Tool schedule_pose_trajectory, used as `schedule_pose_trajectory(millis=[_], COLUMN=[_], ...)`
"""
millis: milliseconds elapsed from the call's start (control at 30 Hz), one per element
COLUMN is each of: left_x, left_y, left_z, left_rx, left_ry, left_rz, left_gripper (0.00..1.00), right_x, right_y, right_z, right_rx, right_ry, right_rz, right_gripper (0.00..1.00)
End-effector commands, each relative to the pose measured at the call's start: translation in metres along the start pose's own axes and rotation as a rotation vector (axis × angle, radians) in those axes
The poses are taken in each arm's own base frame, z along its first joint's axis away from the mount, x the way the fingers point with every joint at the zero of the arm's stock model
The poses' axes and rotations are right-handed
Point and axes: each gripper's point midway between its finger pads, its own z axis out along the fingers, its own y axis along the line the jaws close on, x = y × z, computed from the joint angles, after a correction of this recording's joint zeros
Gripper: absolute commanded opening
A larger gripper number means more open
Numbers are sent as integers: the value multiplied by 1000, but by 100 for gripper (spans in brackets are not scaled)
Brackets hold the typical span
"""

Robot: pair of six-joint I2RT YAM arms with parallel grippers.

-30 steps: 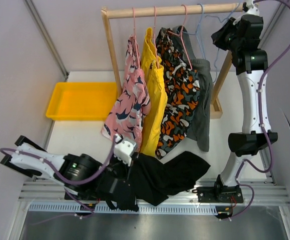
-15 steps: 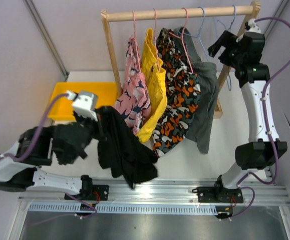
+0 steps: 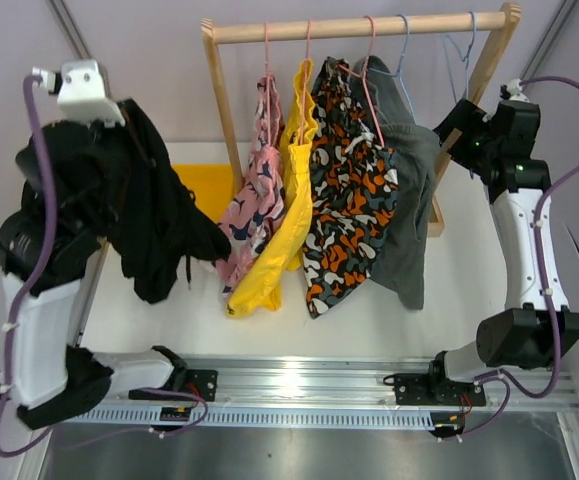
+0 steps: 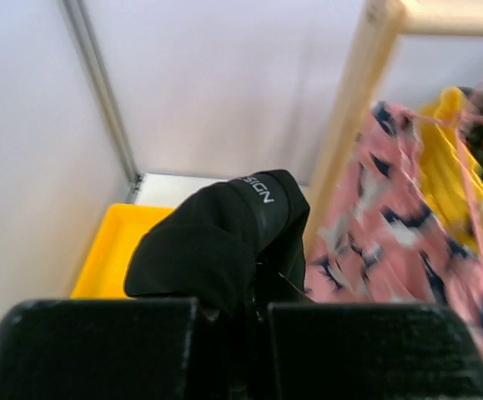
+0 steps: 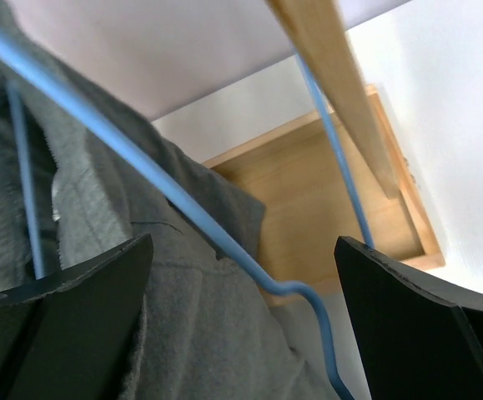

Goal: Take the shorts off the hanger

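I will next take the black shorts (image 3: pixel 154 215) outward with my left gripper, then lower and release them over the yellow tray (image 3: pixel 209 190), since it lies below and outward.
My left gripper (image 3: pixel 121 112) is raised high at the left, shut on the black shorts (image 3: pixel 154 215), which hang down from it. In the left wrist view the black shorts (image 4: pixel 224 242) bunch between the fingers (image 4: pixel 99 350). Pink shark-print shorts (image 3: pixel 259 200), yellow shorts (image 3: pixel 287 225), camouflage shorts (image 3: pixel 354 200) and grey shorts (image 3: pixel 411 200) hang on hangers from the wooden rail (image 3: pixel 359 24). My right gripper (image 3: pixel 452 118) is open just right of the grey shorts. In its wrist view a blue hanger wire (image 5: pixel 224 242) and grey fabric (image 5: pixel 183 325) lie between the spread fingers (image 5: pixel 74 300), untouched.
A yellow tray (image 3: pixel 204 185) sits on the table behind the hanging black shorts. An empty blue hanger (image 3: pixel 461 50) hangs at the rail's right end. The rack's wooden posts (image 3: pixel 224 110) and base (image 5: pixel 324 192) stand close to both grippers. Walls close in on both sides.
The left arm swung up and left, lifting the black shorts from the table's front to high beside the tray. The right gripper opened and dropped from the rail to beside the grey shorts.
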Motion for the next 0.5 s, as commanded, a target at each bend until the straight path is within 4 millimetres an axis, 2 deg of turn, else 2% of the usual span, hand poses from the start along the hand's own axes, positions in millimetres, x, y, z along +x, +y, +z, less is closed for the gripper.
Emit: schedule_pose_trajectory(millis=[0, 33, 67, 100, 133, 167, 200, 233, 267, 333, 400, 433, 467], left_x=[-29, -43, -46, -62, -67, -73, -72, -78, -80, -75, -65, -51, -44], left_y=[-9, -4, 8, 8, 10, 23, 27, 30, 43, 52, 56, 58, 60], left_z=[33, 36, 48, 60, 71, 81, 97, 106, 114, 139, 156, 171, 178], left_rx=[51, 40, -11, -9, -20, -64, -80, -80, -120, -144, -165, -186, -200], left_ry=[-60, -91, -97, -132, -150, -172, -176, -207, -224, -235, -222, -188, -178], left_rz=[-14, -37, -50, -71, -80, -88, -94, -114, -142, -163, -159, -145, -143], left_gripper=[0, 0, 0, 0, 0, 0, 0, 0, 0, 0, 0, 0, 0], right_x=[-1, -3, 0, 10, 10, 13, 26, 30, 33, 55, 59, 61, 59], right_y=[-10, -9, -11, -16, -14, -14, -18, -15, -12, -17, -18, -21, -21], right_z=[-21, -30, -32, -32, -40, -42, -39, -41, -48, -48, -52, -54, -59], right_rx=[22, 17, 18, 26, 17, 10, 10, -13, -33, -44, -45, -32, -25], right_ry=[-30, -48, -47, -31, -47, -47, -21, -16, -23, 18, 20, 18, 6], right_rz=[17, 16, 20, 26, 30, 34, 44, 55, 58, 71, 65, 63, 57], right_gripper=[99, 99, 99, 99, 100, 100, 99, 99, 99, 99, 99, 99, 100])
